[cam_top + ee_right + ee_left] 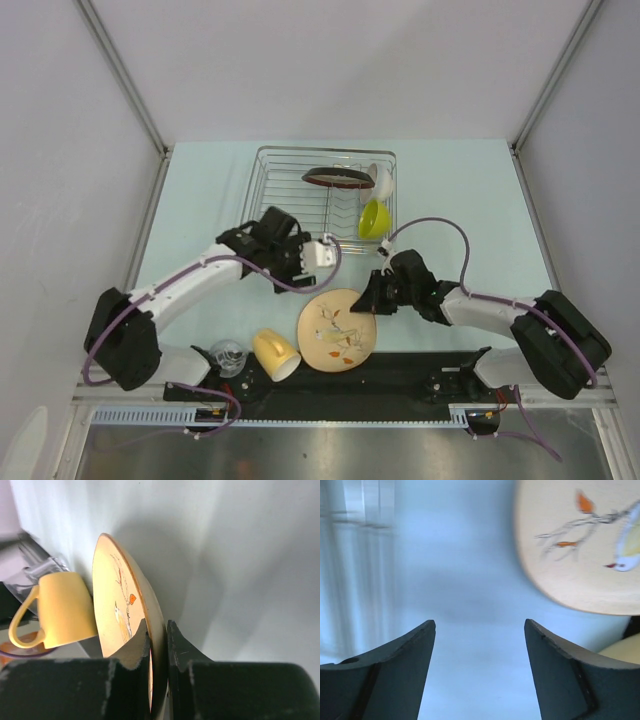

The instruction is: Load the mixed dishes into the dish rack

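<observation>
The plate in my right gripper lifts outward over the rack's empty wires beside the lime-green bowl (373, 218) next, since they lie outward of the gripper. Then it comes down and I release it.
The beige patterned plate (338, 330) lies near the table's front, and my right gripper (366, 300) is shut on its right rim; the right wrist view shows the plate (114, 595) edge-on between the fingers. My left gripper (322, 254) is open and empty above the table, just behind the plate (580, 545). The yellow mug (275, 353) lies on its side left of the plate, also in the right wrist view (60, 609). The small clear glass (228, 354) stands left of the mug. The dish rack (322, 195) holds the red-rimmed plate (338, 178), the white bowl (381, 180) and the lime-green bowl (373, 218).
A black strip (400, 375) runs along the near edge in front of the plate and mug. Grey walls close in the table on the left, right and back.
</observation>
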You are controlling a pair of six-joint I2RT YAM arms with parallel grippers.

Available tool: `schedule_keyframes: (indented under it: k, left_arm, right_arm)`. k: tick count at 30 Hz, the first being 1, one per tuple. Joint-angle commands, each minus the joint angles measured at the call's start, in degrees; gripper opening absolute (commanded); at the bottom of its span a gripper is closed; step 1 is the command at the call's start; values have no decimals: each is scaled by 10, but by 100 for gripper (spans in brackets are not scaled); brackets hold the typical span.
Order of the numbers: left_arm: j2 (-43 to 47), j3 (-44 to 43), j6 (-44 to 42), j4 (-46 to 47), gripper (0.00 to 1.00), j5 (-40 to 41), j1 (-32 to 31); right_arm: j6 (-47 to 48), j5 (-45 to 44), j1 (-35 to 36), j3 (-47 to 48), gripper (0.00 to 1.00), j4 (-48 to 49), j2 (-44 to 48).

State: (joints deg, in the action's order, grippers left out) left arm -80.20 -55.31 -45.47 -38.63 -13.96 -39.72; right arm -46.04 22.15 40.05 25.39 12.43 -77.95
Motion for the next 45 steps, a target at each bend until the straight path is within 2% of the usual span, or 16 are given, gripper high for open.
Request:
schedule_keyframes:
  k: [1, 7, 12, 21, 25, 26, 29, 30, 31, 35, 39, 45]
  left_arm:
    - [69, -57, 17, 1, 78, -32, 81]
    - [128, -74, 16, -36, 79, -62, 177]
    - [158, -54, 21, -41, 79, -82, 229]
    - [189, -2, 33, -26, 79, -102, 272]
    - [197, 20, 40, -17, 79, -104, 278]
    - [199, 23, 40, -15, 79, -105, 279]
    - [205, 33, 41, -11, 79, -104, 284]
    - [206, 35, 42, -10, 79, -105, 287]
    - [206, 36, 42, -9, 79, -104, 289]
    - [206, 44, 43, -3, 79, -110, 301]
    - [204, 49, 43, 3, 79, -113, 309]
    - [198, 56, 46, 11, 79, -113, 316]
  right_arm:
    - [95, -18, -20, 89, 0, -111, 63]
    - [205, -62, -35, 178, 0, -221, 102]
    - [279, -84, -38, 303, 0, -305, 111]
    - [438, -166, -39, 540, 0, -382, 58]
    - [527, -220, -24, 641, 0, -354, 18]
    - [556, -247, -17, 650, 0, -343, 5]
    - [712, -300, 20, 629, 0, -264, -10]
    - [800, -322, 30, 619, 0, -211, -16]
    - [831, -334, 40, 615, 0, -196, -24]
    - [933, -358, 52, 629, 0, -170, -73]
    - [1054, -370, 74, 580, 0, -103, -94]
    - [1131, -360, 71, 569, 0, -89, -111]
